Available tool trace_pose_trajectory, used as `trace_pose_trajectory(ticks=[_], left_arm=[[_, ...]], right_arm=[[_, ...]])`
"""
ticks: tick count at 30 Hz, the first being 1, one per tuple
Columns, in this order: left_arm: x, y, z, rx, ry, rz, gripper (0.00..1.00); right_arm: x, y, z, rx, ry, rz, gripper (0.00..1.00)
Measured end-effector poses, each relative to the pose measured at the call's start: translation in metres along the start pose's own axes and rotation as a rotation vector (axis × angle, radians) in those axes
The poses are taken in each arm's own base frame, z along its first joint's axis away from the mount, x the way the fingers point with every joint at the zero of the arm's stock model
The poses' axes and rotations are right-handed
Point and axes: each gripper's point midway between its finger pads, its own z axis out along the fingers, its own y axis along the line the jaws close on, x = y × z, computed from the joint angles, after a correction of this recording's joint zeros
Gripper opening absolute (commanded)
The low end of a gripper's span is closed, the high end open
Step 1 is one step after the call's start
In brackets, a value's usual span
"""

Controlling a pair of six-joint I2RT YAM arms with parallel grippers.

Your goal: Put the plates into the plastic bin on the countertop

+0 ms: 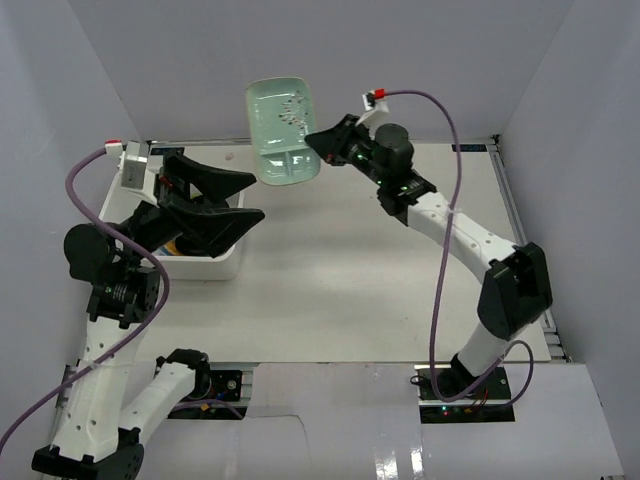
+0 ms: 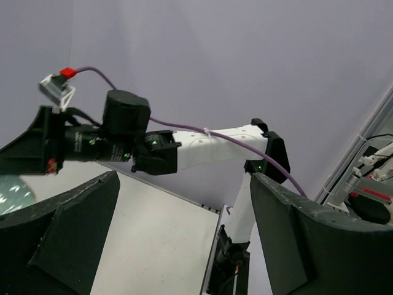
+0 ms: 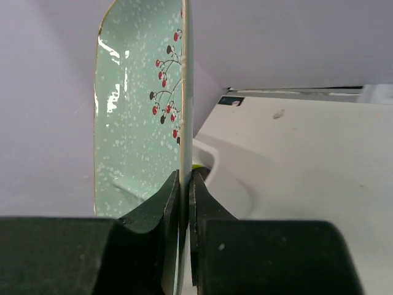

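Observation:
The plate still hangs outside the bin, so my right gripper will swing left in the top view, over the rim of the bin, and down to release it.
My right gripper is shut on the rim of the pale mint rounded rectangle plate and holds it tilted in the air above the back of the countertop, right of the plastic bin. In the right wrist view the plate stands edge-on, pinched between the fingertips of the gripper, with the bin's rim and a sliver of lime green behind. My left gripper is open and empty above the bin. In the left wrist view it faces the right arm.
The bin stands at the left of the countertop, mostly covered by my left arm; a bit of coloured dish shows inside. Pale grey walls enclose the surface. A purple cable hangs along the right arm.

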Motion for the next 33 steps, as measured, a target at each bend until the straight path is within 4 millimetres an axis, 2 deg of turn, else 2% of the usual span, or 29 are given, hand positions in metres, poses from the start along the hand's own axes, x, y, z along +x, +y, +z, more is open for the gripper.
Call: trace_pose_trajectory(ticks=[2, 6, 9, 10, 11, 13, 17, 20, 23, 25, 26, 28, 29, 32, 33], left_arm=[[-0.010, -0.010, 0.000, 0.007, -0.012, 0.016, 0.98], [-0.015, -0.019, -0.003, 0.004, -0.018, 0.020, 0.98], [-0.009, -0.016, -0.007, -0.022, -0.016, 0.001, 0.98], [-0.007, -0.014, -0.008, -0.032, -0.013, -0.006, 0.98], [-0.004, -0.012, -0.009, -0.040, -0.010, -0.013, 0.98], [0.000, -0.010, -0.011, -0.054, -0.005, -0.022, 0.98], [0.007, -0.004, -0.014, -0.076, 0.001, -0.039, 0.98], [0.015, 0.003, -0.015, -0.094, 0.010, -0.060, 0.98], [0.023, 0.011, -0.017, -0.115, 0.022, -0.083, 0.98], [0.026, 0.015, -0.017, -0.124, 0.025, -0.092, 0.98], [0.027, 0.017, -0.017, -0.127, 0.026, -0.093, 0.98], [0.027, 0.018, -0.016, -0.130, 0.026, -0.094, 0.98], [0.027, 0.018, -0.016, -0.132, 0.025, -0.095, 0.98], [0.028, 0.019, -0.016, -0.136, 0.025, -0.094, 0.98], [0.028, 0.020, -0.016, -0.140, 0.024, -0.094, 0.98]], right_arm=[[0.018, 0.030, 0.024, -0.049, 0.035, -0.016, 0.08], [0.064, 0.065, 0.080, -0.086, 0.120, -0.077, 0.08], [0.102, 0.082, 0.121, -0.102, 0.174, -0.126, 0.08], [0.113, 0.084, 0.129, -0.107, 0.190, -0.142, 0.08], [0.132, 0.090, 0.141, -0.128, 0.202, -0.152, 0.08], [0.166, 0.091, 0.151, -0.145, 0.247, -0.169, 0.08], [0.238, 0.081, 0.148, -0.150, 0.376, -0.192, 0.08], [0.272, 0.070, 0.146, -0.147, 0.440, -0.209, 0.08], [0.280, 0.071, 0.146, -0.168, 0.449, -0.228, 0.09], [0.280, 0.073, 0.146, -0.176, 0.441, -0.238, 0.16], [0.282, 0.070, 0.145, -0.171, 0.442, -0.240, 0.28], [0.277, 0.073, 0.146, -0.178, 0.415, -0.241, 0.44], [0.274, 0.074, 0.144, -0.171, 0.409, -0.241, 0.57], [0.261, 0.074, 0.142, -0.149, 0.382, -0.251, 0.67], [0.258, 0.075, 0.143, -0.147, 0.373, -0.254, 0.67]])
